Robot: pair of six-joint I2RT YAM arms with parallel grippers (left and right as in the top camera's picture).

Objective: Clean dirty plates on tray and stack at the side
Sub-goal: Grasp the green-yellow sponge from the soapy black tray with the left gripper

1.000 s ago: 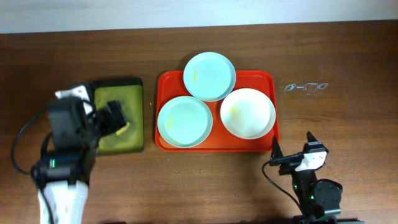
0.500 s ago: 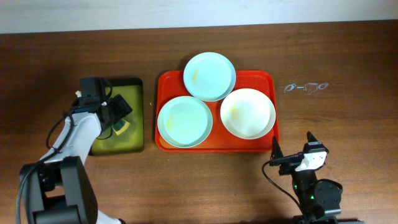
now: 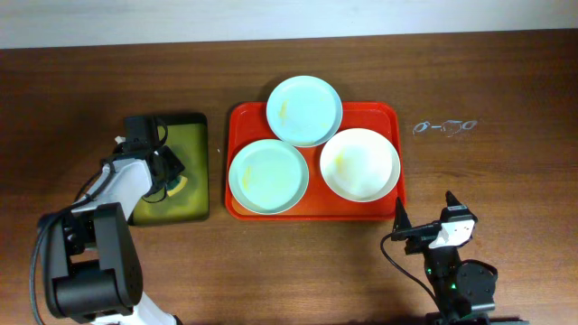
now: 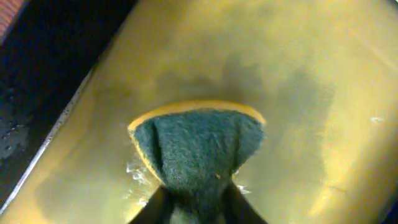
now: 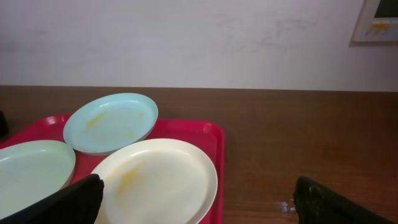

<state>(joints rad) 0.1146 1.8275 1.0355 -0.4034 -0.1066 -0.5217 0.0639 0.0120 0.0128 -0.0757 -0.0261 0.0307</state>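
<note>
The right gripper next tips down, swings over the cream plate and lowers onto the front mint-blue plate's facing rim. Bare tray beside it leaves room for fingers.
Three plates lie on the red-orange tray: a mint-blue one over the far rim, a second mint-blue one at the front left, and a cream-white one at the front right, with yellowish smears. My left gripper is down in the black tray, shut on a green-and-yellow sponge, which bulges out past the fingertips. Off the red tray's near right corner, my right gripper stands open and empty. In its wrist view the cream plate lies just ahead.
The black tray with its wet yellow-green inside sits left of the red tray. A small clear wiry thing lies on the brown table to the right. A pale wall runs behind the table's far edge.
My left gripper has come down into the black tray and shut on the sponge. The right arm and the plates have not moved.
</note>
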